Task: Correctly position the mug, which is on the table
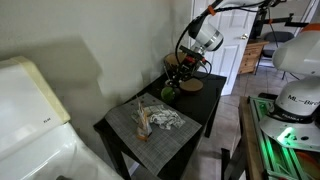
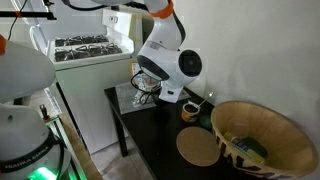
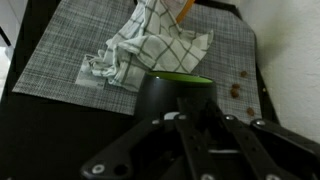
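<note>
The gripper tips steeper next, brings the mug down clear of the placemat and releases it on the bare tabletop by the orange container, where room shows.
The small dark mug with a green inside sits right at my fingertips in the wrist view, by the edge of the grey placemat. It also shows in both exterior views, above the black table. My gripper is holding it and carrying it, and its dark fingers are drawn close together against the mug's near side. The exact contact is hard to make out, dark on dark. The gripper also shows in both exterior views.
A checked cloth with an orange-and-white packet lies crumpled on the placemat just beyond the mug. A round cork coaster lies at the table's far corner. A large wooden bowl stands close by. A white appliance flanks the table.
</note>
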